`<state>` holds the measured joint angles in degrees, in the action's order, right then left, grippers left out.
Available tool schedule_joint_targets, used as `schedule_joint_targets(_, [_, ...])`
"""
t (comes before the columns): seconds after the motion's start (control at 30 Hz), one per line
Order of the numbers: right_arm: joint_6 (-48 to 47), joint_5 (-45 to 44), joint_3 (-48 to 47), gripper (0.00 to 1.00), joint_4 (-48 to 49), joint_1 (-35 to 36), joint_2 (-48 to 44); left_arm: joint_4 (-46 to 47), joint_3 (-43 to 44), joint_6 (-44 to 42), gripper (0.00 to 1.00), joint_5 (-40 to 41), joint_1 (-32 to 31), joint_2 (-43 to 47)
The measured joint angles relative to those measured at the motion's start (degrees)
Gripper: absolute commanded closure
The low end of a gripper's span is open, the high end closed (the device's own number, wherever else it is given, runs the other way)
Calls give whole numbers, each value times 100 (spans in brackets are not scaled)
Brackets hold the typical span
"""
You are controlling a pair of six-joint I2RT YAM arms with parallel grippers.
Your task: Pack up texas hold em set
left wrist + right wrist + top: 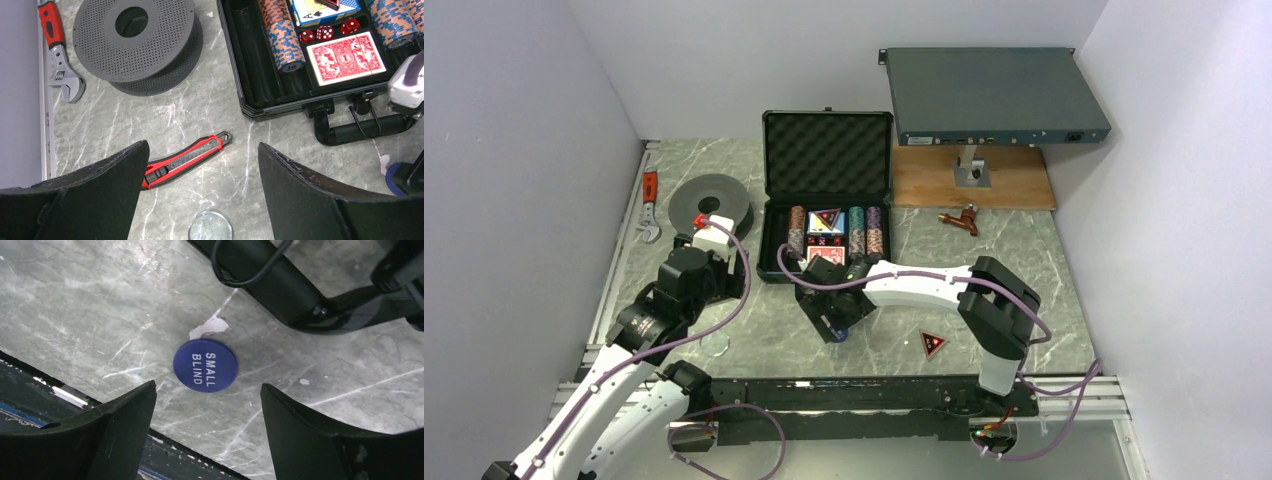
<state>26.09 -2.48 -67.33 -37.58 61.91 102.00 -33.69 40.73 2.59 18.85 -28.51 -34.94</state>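
The blue round button [840, 336] [205, 364] comes next: my right gripper lowers its open fingers to either side and closes on it, since bare tabletop around it leaves both fingers room.
The black briefcase [769, 240] lies open, its foam lid [827, 150] upright. It holds striped chip stacks [797, 232], a red card deck [824, 256] and a red-black triangular marker [826, 218]. In the left wrist view its rim [240, 90], chips [282, 35], red deck [346, 56] and handle [360, 130] show. A second triangular marker [933, 344] lies on the table. My right gripper [836, 325] [207, 385] is open just above the blue round button [205, 364] marked SMALL BLIND, near the case handle [280, 285]. My left gripper [714, 295] [202, 144] is open and empty.
A dark grey spool [709, 200] [135, 40] and a wrench [650, 205] [57, 55] lie at the left. A red utility knife [185, 159] and a clear disc [210, 227] lie under my left gripper. A grey rack box [994, 95] stands over a wooden board [974, 180].
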Motion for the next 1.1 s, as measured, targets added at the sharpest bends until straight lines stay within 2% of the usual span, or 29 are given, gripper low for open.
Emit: schedule_joint_targets(1.1, [-109, -205, -313, 40, -46, 280, 549, 2, 0, -2, 14, -26, 0, 63])
